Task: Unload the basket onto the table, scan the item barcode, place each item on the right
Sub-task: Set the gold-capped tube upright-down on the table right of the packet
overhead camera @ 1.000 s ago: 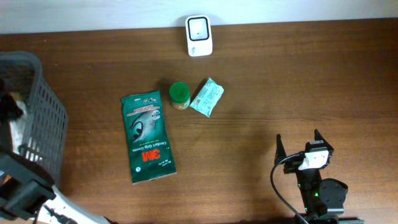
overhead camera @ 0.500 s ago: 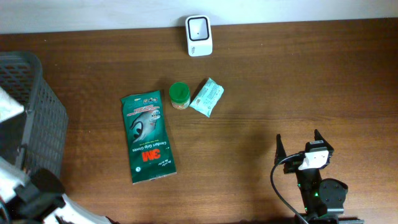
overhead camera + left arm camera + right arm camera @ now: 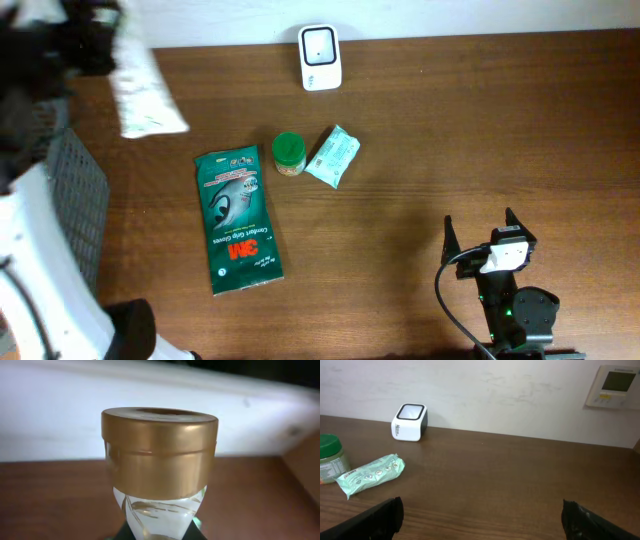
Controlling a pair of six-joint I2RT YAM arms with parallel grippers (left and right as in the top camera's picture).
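Note:
The table has a spot where the wood lies bare (image 3: 412, 158). My left gripper will next swing to the right in the overhead view, past the mint packet, and then go down onto that spot.
The item is a white tube with a gold cap (image 3: 160, 450); it fills the left wrist view, pinched low down between my left gripper's (image 3: 159, 534) dark jaws. From overhead the tube (image 3: 145, 85) is a blurred white shape held above the table's far left corner, with the left gripper (image 3: 92, 35) a dark smear beside it. No barcode shows on it. The white scanner (image 3: 320, 45) stands at the back edge, its window up, and also shows as a small white box (image 3: 410, 422). My right gripper (image 3: 485, 240) rests open near the front right, nothing between its fingers (image 3: 482, 515).
A green 3M pack (image 3: 238, 220) lies flat left of centre. A green-lidded jar (image 3: 288, 153) and a mint packet (image 3: 333, 156) sit to the right of its far end. A grey mesh basket (image 3: 80, 190) stands at the left edge, partly under my left arm.
My left arm has swung up out of the basket area to the far left corner, carrying the white tube. The right arm has not moved.

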